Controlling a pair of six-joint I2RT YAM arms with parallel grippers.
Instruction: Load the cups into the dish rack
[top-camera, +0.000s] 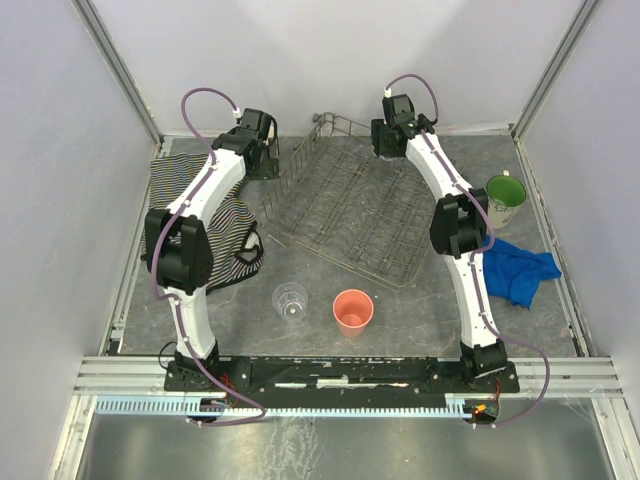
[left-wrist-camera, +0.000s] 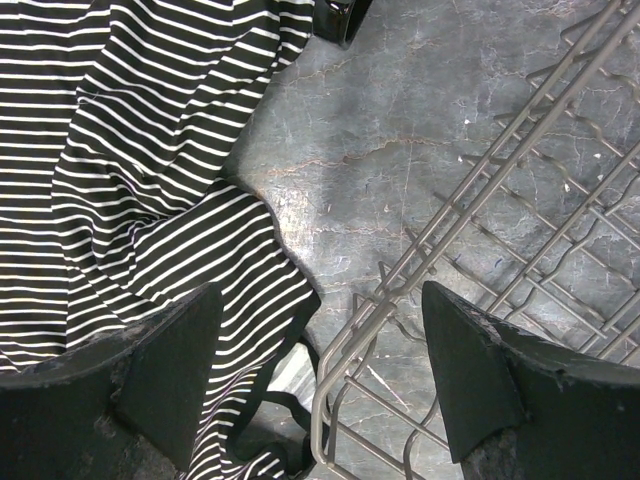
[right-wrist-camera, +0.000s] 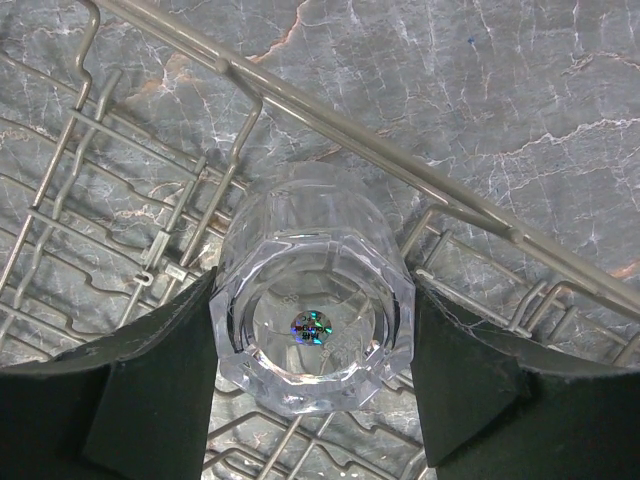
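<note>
My left gripper is above and in front of the second clear glass, which stands upright, so next it should move back and down onto the side of the glass's rim opposite the tumbler.
The grey wire dish rack (top-camera: 345, 210) lies in the middle of the table. My right gripper (right-wrist-camera: 312, 375) is over the rack's far edge (right-wrist-camera: 420, 180), shut on a clear glass (right-wrist-camera: 312, 320) turned base up toward the camera; in the top view the arm hides that glass. My left gripper (left-wrist-camera: 320, 370) hangs open above the rack's left corner (left-wrist-camera: 330, 390), nothing between its fingers. On the table in front of the rack stand a second clear glass (top-camera: 290, 300) and a salmon-pink tumbler (top-camera: 352, 310), both upright. A cream floral mug with green interior (top-camera: 505, 200) stands at the right.
A black-and-white striped cloth (top-camera: 215, 215) lies left of the rack and under the left gripper (top-camera: 268, 155). A blue cloth (top-camera: 520, 270) lies at the right, near the floral mug. Walls enclose the table on three sides.
</note>
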